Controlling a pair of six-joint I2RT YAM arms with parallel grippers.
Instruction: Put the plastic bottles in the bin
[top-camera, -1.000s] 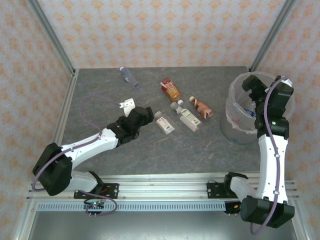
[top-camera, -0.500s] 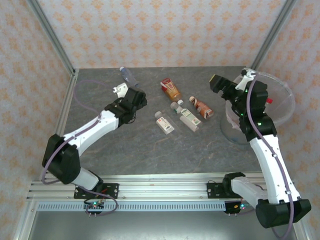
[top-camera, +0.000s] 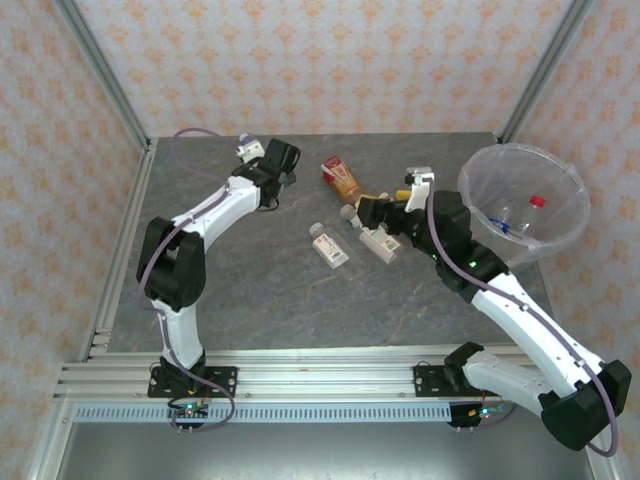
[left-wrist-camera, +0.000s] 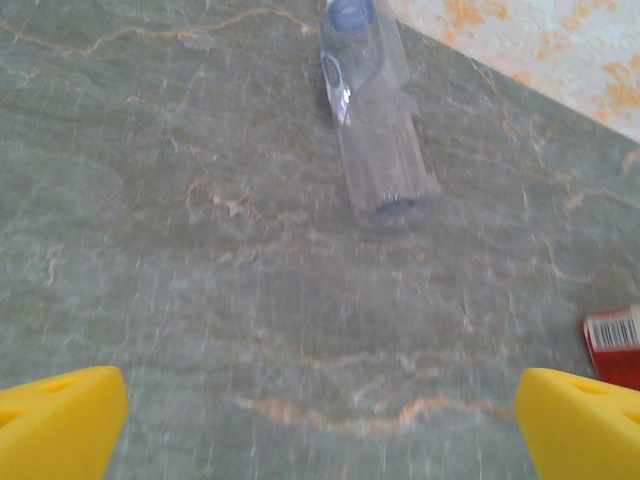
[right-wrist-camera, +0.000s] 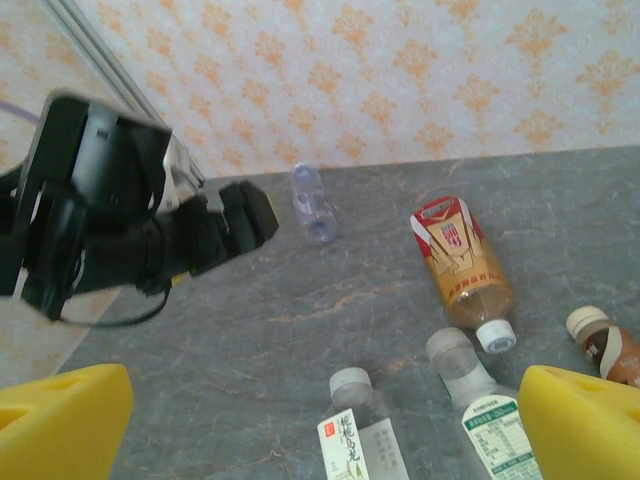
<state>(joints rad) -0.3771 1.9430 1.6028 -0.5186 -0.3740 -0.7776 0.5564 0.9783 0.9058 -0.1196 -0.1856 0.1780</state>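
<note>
My open left gripper reaches outward to the clear bottle below next and brings its fingers down to straddle the bottle's body (left-wrist-camera: 380, 140).
A clear bottle (left-wrist-camera: 372, 120) lies on the table just ahead of my open left gripper (left-wrist-camera: 320, 425), apart from it and with nothing between the fingers. From above, that gripper (top-camera: 278, 158) is at the far left back, over the bottle's spot; just the bottle's end (top-camera: 244, 141) peeks out. My right gripper (top-camera: 372, 210) hangs open over a cluster: a red-orange bottle (right-wrist-camera: 462, 265), a brown bottle (right-wrist-camera: 605, 345), a white-green bottle (right-wrist-camera: 485, 410) and a white-label bottle (right-wrist-camera: 360, 430). The bin (top-camera: 470, 195) stands at the right with two bottles (top-camera: 535, 205) inside.
The left arm (right-wrist-camera: 120, 230) stretches across the back left of the table. Frame posts (top-camera: 105, 95) and patterned walls close in the back and sides. A red label edge (left-wrist-camera: 612, 340) lies right of the left gripper.
The left arm swung from mid-table to the back left, up to the clear bottle. The right arm left the bin and moved left over the bottle cluster. Both grippers stayed open.
</note>
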